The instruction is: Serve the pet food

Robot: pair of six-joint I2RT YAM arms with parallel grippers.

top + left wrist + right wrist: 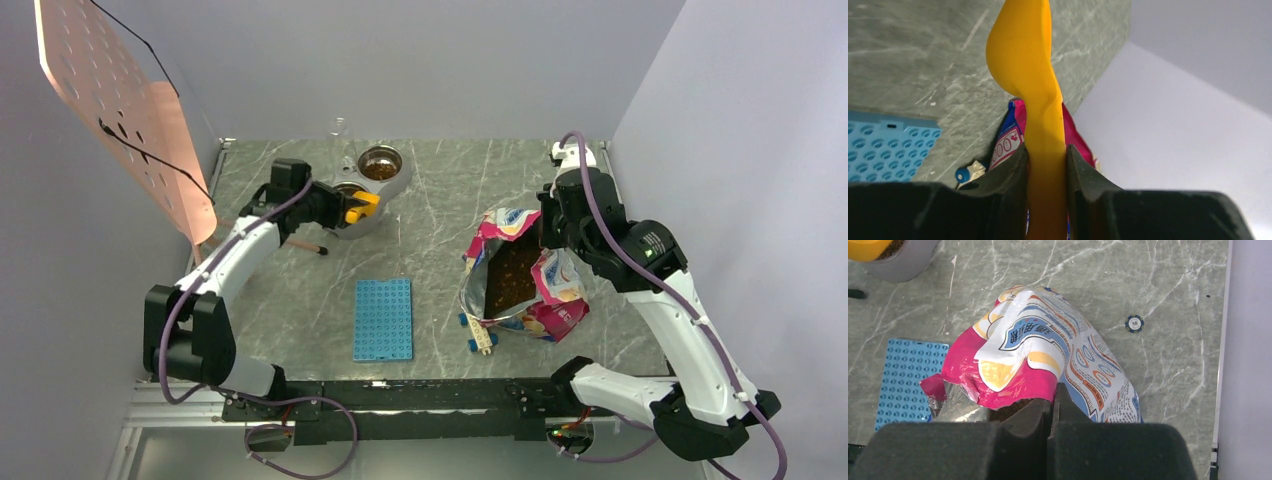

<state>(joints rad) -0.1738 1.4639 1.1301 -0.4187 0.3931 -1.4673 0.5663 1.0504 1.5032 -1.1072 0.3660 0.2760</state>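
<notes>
The tabletop is bare between the double bowl and the bag, to the right of my left gripper in the top view. I will next move my left gripper toward the bag [540,290] and down to let go of the scoop.
The pet food bag [540,290] lies open at the right, with brown kibble [512,275] showing in its mouth. My right gripper [547,235] is shut on the bag's upper edge; in the right wrist view it [1053,400] pinches the pink rim of the bag [1048,350] beside the kibble [1008,412]. My left gripper [340,207] is shut on the handle of the yellow scoop [364,205], held over the near cup of the steel double bowl [400,180]. The far cup holds kibble [379,165]. The left wrist view shows the scoop [1023,75] between my fingers.
A blue studded baseplate [383,318] lies at centre front. Small toy bricks [480,338] lie by the bag. A leg of the pink board's stand, with a dark foot [305,243], shows under the left arm. A poker chip [1134,323] is right of the bag. A pink perforated board [120,100] leans at the left wall.
</notes>
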